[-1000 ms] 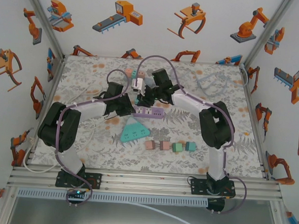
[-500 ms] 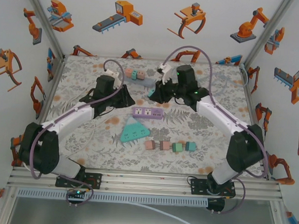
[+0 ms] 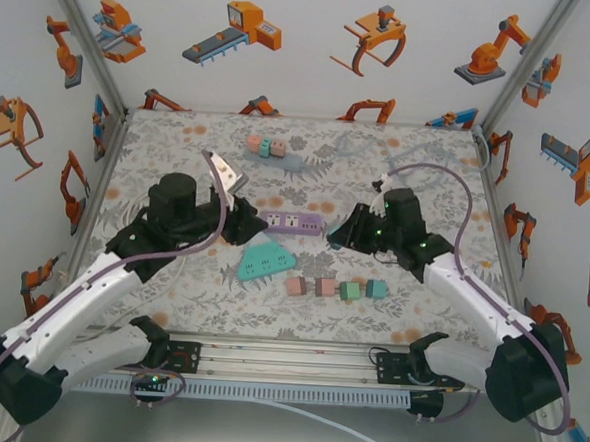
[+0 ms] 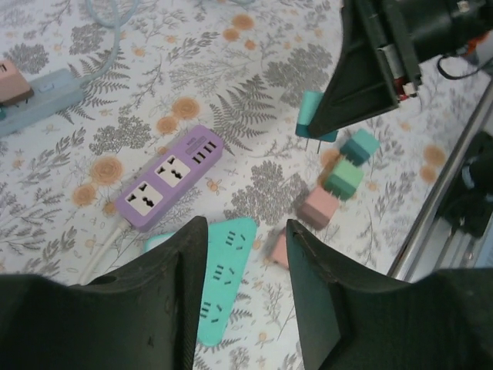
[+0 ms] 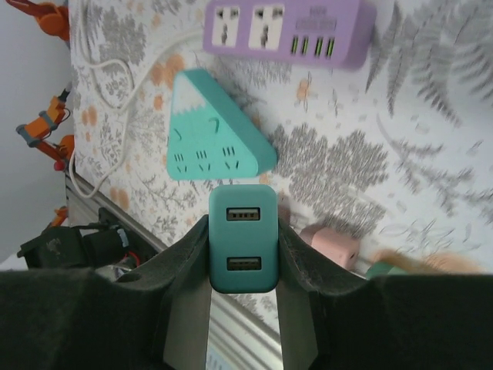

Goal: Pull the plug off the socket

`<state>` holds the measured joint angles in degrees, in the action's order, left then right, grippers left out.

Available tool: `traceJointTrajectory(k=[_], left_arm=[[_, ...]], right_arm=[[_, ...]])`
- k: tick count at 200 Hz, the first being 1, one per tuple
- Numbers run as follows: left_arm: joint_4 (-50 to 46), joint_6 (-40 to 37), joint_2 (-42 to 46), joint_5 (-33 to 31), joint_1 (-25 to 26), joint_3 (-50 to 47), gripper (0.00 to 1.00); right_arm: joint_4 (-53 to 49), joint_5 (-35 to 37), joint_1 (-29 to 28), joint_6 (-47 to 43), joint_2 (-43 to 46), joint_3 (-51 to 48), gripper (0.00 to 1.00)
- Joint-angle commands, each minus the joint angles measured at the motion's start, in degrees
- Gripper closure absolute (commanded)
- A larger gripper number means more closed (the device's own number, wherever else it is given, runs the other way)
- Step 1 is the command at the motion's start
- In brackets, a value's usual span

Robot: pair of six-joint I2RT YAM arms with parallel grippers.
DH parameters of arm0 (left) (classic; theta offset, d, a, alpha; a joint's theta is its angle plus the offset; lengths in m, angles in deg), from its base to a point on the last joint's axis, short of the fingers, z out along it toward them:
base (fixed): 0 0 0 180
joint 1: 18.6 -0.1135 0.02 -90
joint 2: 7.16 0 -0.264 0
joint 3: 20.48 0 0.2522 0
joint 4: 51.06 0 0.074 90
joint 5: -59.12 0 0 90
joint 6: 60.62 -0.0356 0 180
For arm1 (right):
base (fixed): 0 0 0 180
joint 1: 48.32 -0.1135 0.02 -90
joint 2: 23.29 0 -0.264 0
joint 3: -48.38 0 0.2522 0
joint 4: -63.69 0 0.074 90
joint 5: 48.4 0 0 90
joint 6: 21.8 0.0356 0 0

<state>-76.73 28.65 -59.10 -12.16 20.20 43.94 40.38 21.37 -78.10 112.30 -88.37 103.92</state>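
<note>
My right gripper will next move back and down beside the row's pink end to release the teal plug [image 5: 243,239], because bare tabletop lies below, nearer my base.
My right gripper [image 5: 243,254] is shut on a teal two-port USB plug [image 5: 243,239], held in the air above the table with its pins [image 4: 312,142] free. In the top view the right gripper [image 3: 337,236] hangs just right of the purple power strip [image 3: 292,222], whose sockets [image 5: 289,27] hold nothing. My left gripper [image 4: 246,227] is open and holds nothing, above the teal triangular socket block [image 4: 223,277]. In the top view the left gripper [image 3: 243,223] sits just left of the purple strip.
A row of loose plugs, pink [image 3: 296,284], pink [image 3: 323,286], green [image 3: 349,289] and teal [image 3: 375,287], lies to the right of the teal block [image 3: 265,259]. A light blue strip with plugs [image 3: 265,146] lies at the back. A white cable [image 5: 115,85] runs to the left.
Both arms drew back from the far middle of the table. The right gripper carried the teal plug rightward and nearer; the left gripper rose and turned, staying to the left of the purple strip.
</note>
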Motion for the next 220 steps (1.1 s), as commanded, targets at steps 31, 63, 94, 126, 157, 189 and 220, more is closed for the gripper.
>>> traceJointTrajectory(k=[31, 63, 94, 126, 157, 189, 220], left_arm=[[-23.40, -24.91, 10.61, 1.77, 2.50, 0.15, 0.35], [-31.18, -32.29, 14.10, -3.50, 2.58, -1.63, 0.17], [-28.47, -30.74, 16.86, -4.93, 2.59, -6.04, 0.05], [-22.57, -27.80, 20.57, -6.81, 2.64, -9.82, 0.03], [-20.68, -27.43, 23.82, -8.61, 2.58, -11.67, 0.03], [-18.99, -25.94, 26.41, -7.54, 2.63, -12.75, 0.03], [-18.77, -25.77, 25.74, -7.21, 2.59, -12.51, 0.03]], right_arm=[[12.94, 20.11, -21.75, 23.25, -3.66, -4.18, 0.92], [20.72, 31.67, -31.79, 28.67, -12.36, -3.75, 0.91], [24.24, 40.40, -39.28, 33.33, -22.17, -0.07, 0.87], [26.44, 45.50, -41.84, 37.23, -29.45, 1.83, 0.85], [24.50, 49.87, -43.40, 42.01, -31.89, 1.99, 0.82], [18.15, 53.76, -44.40, 46.43, -31.52, 2.11, 0.73], [15.79, 53.69, -44.47, 48.50, -31.16, 1.76, 0.52]])
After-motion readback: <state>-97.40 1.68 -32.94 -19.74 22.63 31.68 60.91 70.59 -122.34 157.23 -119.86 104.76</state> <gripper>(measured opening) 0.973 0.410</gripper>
